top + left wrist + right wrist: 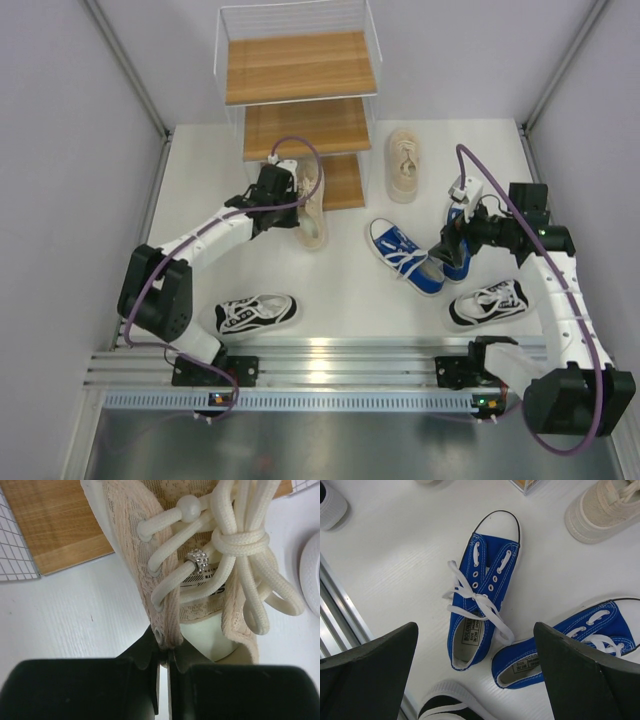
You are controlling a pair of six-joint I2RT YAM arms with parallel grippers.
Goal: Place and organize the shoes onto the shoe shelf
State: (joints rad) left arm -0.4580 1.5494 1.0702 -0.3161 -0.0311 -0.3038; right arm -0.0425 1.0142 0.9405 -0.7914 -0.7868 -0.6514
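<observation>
My left gripper should push the beige shoe slightly outward over the lowest board (345, 182), because the shoe's heel still sticks out past the board's near edge.
My left gripper (277, 188) (167, 652) is shut on the lace-side edge of a beige shoe (313, 212) (200, 565) at the front left of the shoe shelf (300, 70) (55, 525). The other beige shoe (404, 164) (605, 510) lies right of the shelf's lowest board (345, 182). My right gripper (455, 228) (475, 630) hangs open above two blue shoes (404, 256) (482, 595), the second one (457, 255) (570, 640) lying right beside the first. One black-and-white shoe (257, 313) lies near left, another (490, 303) (445, 710) near right.
The upper two shelf boards carry no shoes, while the held beige shoe's front part is over the lowest board and its heel sticks out past the near edge. A metal rail (330, 375) with both arm bases runs along the near edge. White walls close in the table on the left, right and back. The right arm's purple cable (490, 190) loops from the wrist back along the arm.
</observation>
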